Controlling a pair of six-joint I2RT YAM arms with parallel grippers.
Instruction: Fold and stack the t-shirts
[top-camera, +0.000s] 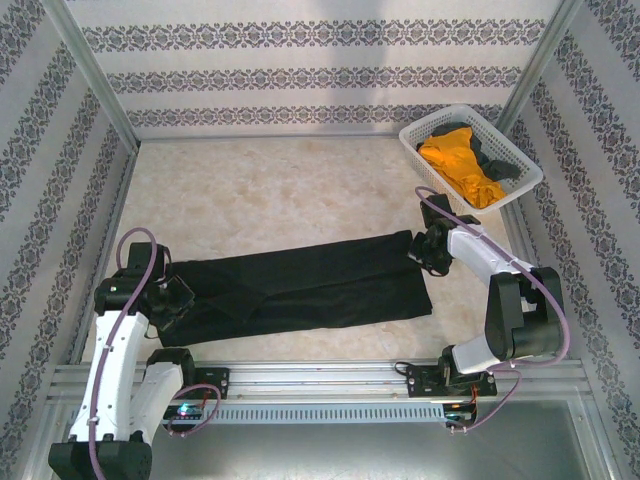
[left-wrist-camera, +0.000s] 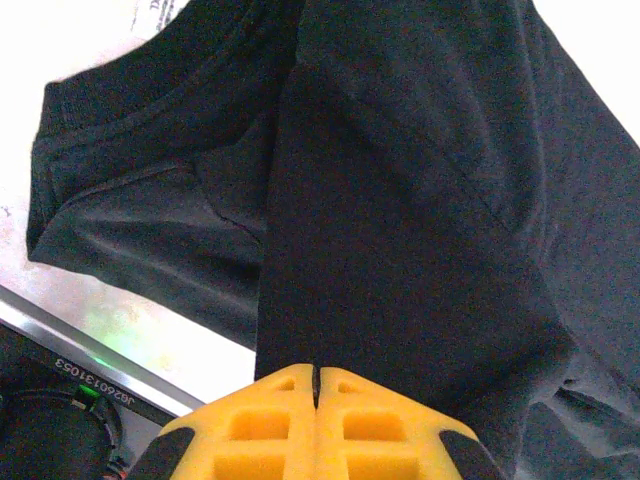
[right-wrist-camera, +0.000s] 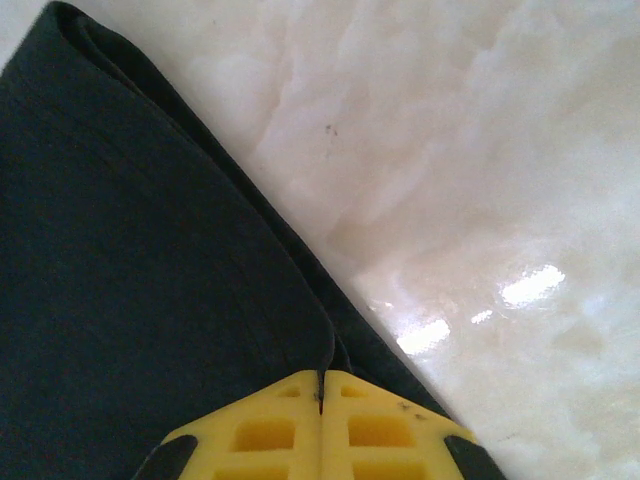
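Note:
The black t-shirt (top-camera: 310, 282) already lies in a long band. My right gripper will move slightly inward, low over the band's upper corner (top-camera: 408, 238), to let go of it.
A large black t-shirt (top-camera: 310, 282) lies folded lengthwise into a long band across the table. My left gripper (top-camera: 172, 296) is shut on its left end; in the left wrist view the yellow fingers (left-wrist-camera: 316, 385) pinch a raised fold of the black t-shirt (left-wrist-camera: 400, 220), with the collar off to the left. My right gripper (top-camera: 428, 250) is shut on the shirt's upper right corner; its yellow fingers (right-wrist-camera: 320, 385) clamp the edge of the black t-shirt (right-wrist-camera: 130, 280). An orange-yellow t-shirt (top-camera: 458, 165) and another dark t-shirt (top-camera: 497, 166) lie in the basket.
The white lattice basket (top-camera: 414, 140) stands at the back right corner of the marble table (top-camera: 280, 190). Patterned walls enclose three sides. The metal rail (top-camera: 310, 378) with both arm bases runs along the near edge.

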